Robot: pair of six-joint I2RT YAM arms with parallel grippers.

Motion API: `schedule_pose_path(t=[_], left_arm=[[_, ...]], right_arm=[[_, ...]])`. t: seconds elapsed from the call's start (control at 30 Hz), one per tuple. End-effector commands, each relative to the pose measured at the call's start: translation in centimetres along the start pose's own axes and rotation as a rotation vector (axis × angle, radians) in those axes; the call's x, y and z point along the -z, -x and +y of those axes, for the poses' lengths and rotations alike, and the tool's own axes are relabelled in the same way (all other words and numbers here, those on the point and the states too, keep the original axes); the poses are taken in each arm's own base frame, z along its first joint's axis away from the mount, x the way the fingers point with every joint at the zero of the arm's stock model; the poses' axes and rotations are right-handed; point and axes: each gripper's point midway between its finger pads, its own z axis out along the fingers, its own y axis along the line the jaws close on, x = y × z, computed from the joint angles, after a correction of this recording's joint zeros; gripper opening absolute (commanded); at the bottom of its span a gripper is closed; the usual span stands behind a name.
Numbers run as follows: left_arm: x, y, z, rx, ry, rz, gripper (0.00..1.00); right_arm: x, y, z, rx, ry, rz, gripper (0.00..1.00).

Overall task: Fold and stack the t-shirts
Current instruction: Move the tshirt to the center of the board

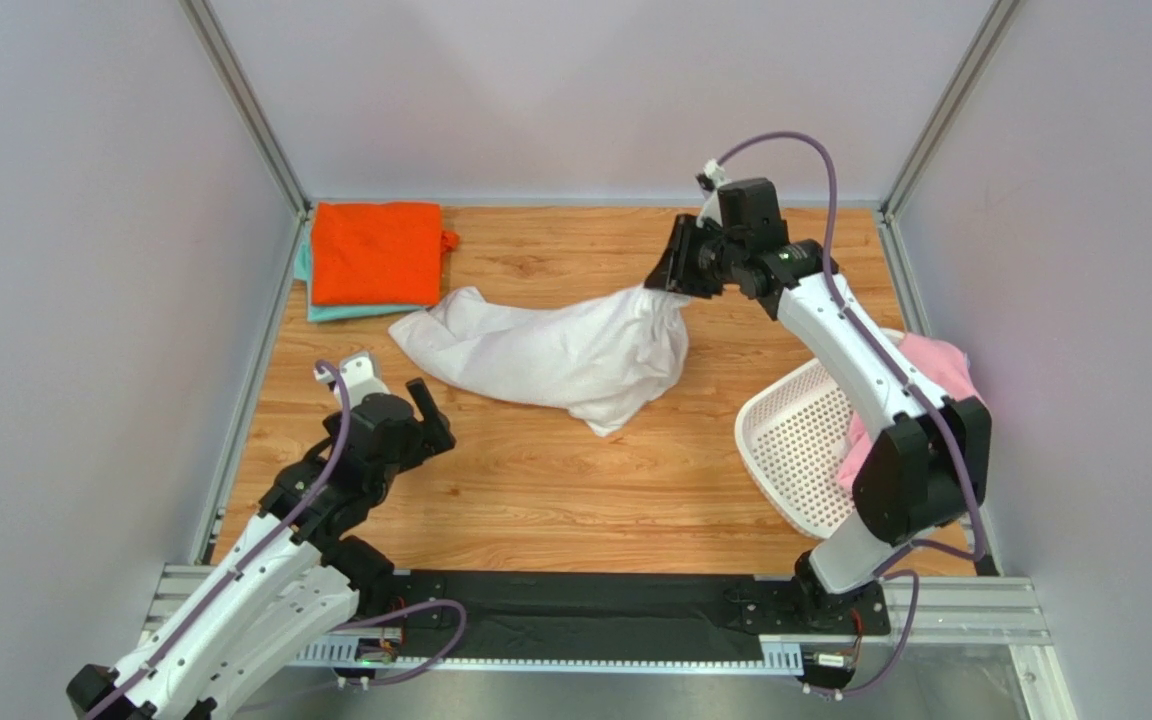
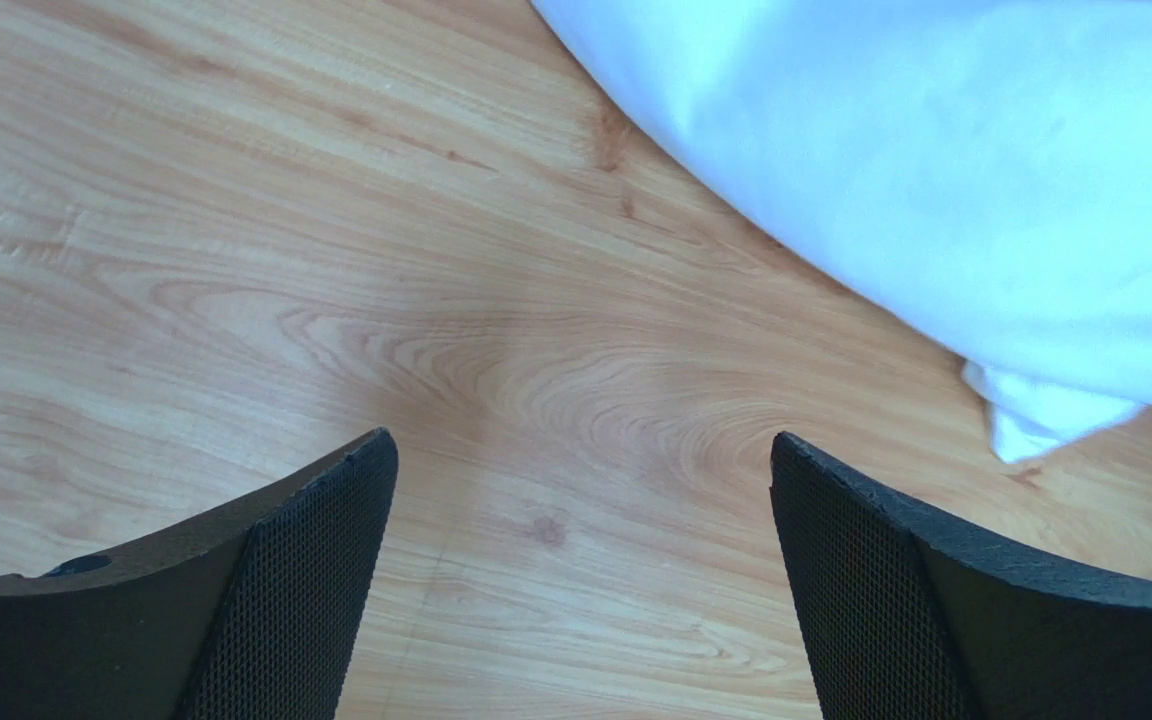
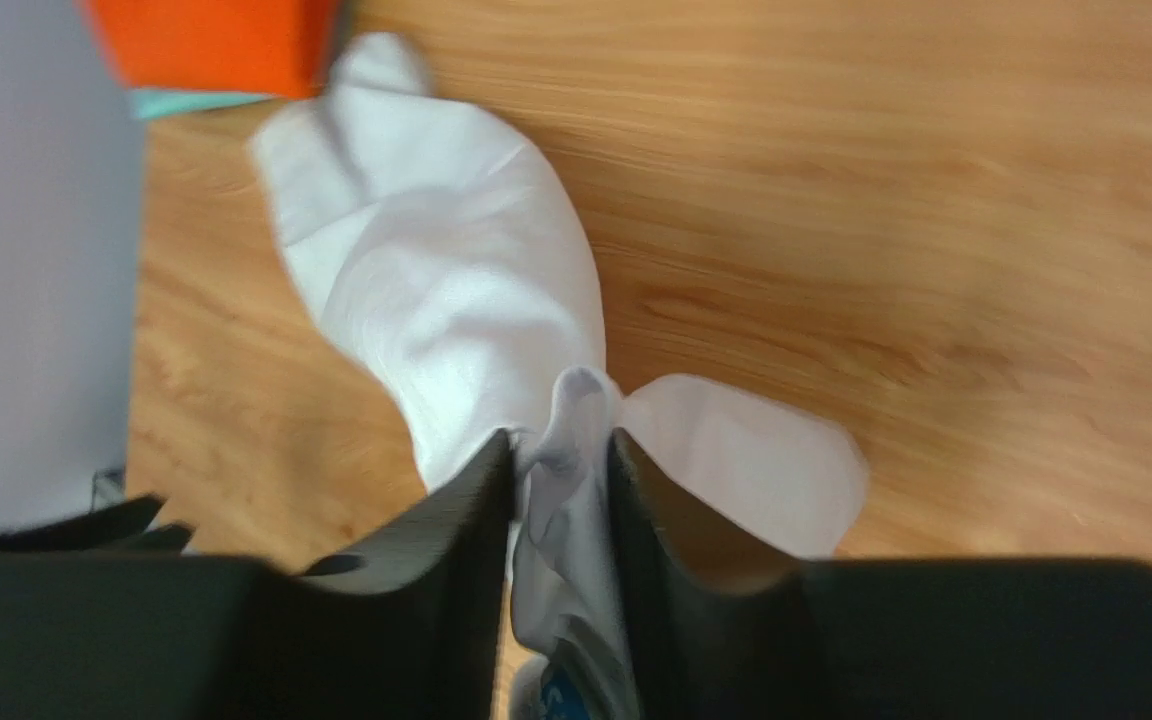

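I will move my open left gripper outward and down onto the white t-shirt's end (image 1: 412,338) by the folded orange t-shirt, since that end lies crumpled and free.
A large white t-shirt (image 1: 552,357) lies crumpled across the middle of the wooden table. Its right end is lifted into my right gripper (image 1: 677,270). In the right wrist view the gripper (image 3: 560,450) is shut on a bunched fold of the white t-shirt (image 3: 447,285), with a blue label low between the fingers. My left gripper (image 1: 391,383) hovers near the shirt's left end, open and empty (image 2: 582,465), with the white cloth (image 2: 958,180) just beyond it. A folded orange t-shirt (image 1: 375,252) rests on a teal one (image 1: 330,312) at the back left.
A white perforated basket (image 1: 800,435) sits upright at the right edge, with a pink t-shirt (image 1: 940,368) in it behind my right arm. Metal frame posts and grey walls border the table.
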Motion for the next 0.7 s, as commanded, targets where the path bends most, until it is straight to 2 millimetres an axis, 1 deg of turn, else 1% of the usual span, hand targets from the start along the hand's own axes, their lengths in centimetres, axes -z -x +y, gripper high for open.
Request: schedule_pose_path(t=[0.0, 0.03, 0.07, 0.1, 0.13, 0.17, 0.2, 0.3, 0.33, 0.37, 0.4, 0.43, 0.47, 0.5, 0.53, 0.57, 0.6, 0.63, 0.67], left_arm=[[-0.2, 0.1, 0.9, 0.029, 0.076, 0.000, 1.00], [-0.5, -0.2, 1.1, 0.019, 0.103, 0.015, 1.00], [-0.5, -0.4, 1.3, 0.013, 0.124, 0.029, 1.00], [-0.5, -0.1, 1.1, 0.012, 0.127, 0.034, 1.00], [-0.9, -0.5, 1.1, -0.009, 0.149, 0.057, 1.00], [-1.0, -0.6, 1.3, -0.011, 0.171, 0.067, 1.00], [-1.0, -0.5, 1.3, -0.009, 0.182, 0.071, 1.00], [-1.9, -0.4, 2.1, 0.009, 0.258, 0.086, 1.00], [-2.3, -0.5, 2.8, 0.036, 0.291, 0.108, 1.00], [-2.7, -0.2, 2.9, 0.051, 0.291, 0.112, 1.00], [-3.3, -0.4, 3.2, 0.058, 0.295, 0.129, 1.00], [-3.7, -0.6, 2.8, 0.082, 0.266, 0.156, 1.00], [-4.5, 0.4, 3.1, 0.120, 0.263, 0.133, 1.00], [-5.0, 0.6, 3.2, 0.136, 0.255, 0.136, 1.00], [-5.7, 0.9, 3.3, 0.165, 0.250, 0.149, 1.00], [-6.4, 2.1, 2.7, 0.175, 0.218, 0.120, 1.00], [-6.8, 2.6, 2.6, 0.182, 0.209, 0.114, 1.00], [-7.7, 2.6, 2.6, 0.182, 0.221, 0.126, 1.00], [-8.4, 3.4, 2.7, 0.193, 0.224, 0.105, 1.00]], right_arm=[[-1.8, -1.1, -6.8, 0.027, -0.164, 0.023, 0.40], [-2.1, -1.3, -7.5, 0.038, -0.183, 0.035, 0.48], [-2.3, -1.2, -8.4, 0.043, -0.224, 0.035, 0.66], [-2.4, -0.9, -8.5, 0.048, -0.239, 0.041, 0.72], [-2.3, -0.7, -8.5, 0.050, -0.248, 0.039, 0.80], [-2.1, -0.5, -8.4, 0.056, -0.258, 0.033, 0.96], [-1.4, 0.0, -7.9, 0.068, -0.256, 0.012, 1.00], [-0.1, -0.3, -7.4, 0.101, -0.298, -0.020, 1.00], [0.8, -1.0, -7.4, 0.104, -0.310, -0.026, 1.00], [1.4, -1.4, -7.3, 0.113, -0.337, -0.042, 1.00], [1.3, -3.4, -8.0, 0.097, -0.354, -0.012, 1.00], [2.5, -3.6, -7.4, 0.100, -0.339, -0.038, 1.00], [2.6, -4.7, -7.4, 0.096, -0.330, -0.027, 1.00], [2.7, -5.3, -7.3, 0.082, -0.318, -0.034, 1.00], [2.6, -7.5, -8.1, 0.056, -0.323, 0.001, 1.00], [3.0, -7.6, -7.6, 0.050, -0.298, -0.025, 1.00], [3.2, -8.3, -7.6, 0.042, -0.284, -0.023, 1.00], [3.1, -9.4, -7.3, 0.042, -0.251, 0.000, 1.00], [3.1, -10.8, -7.4, 0.057, -0.232, 0.031, 1.00]])
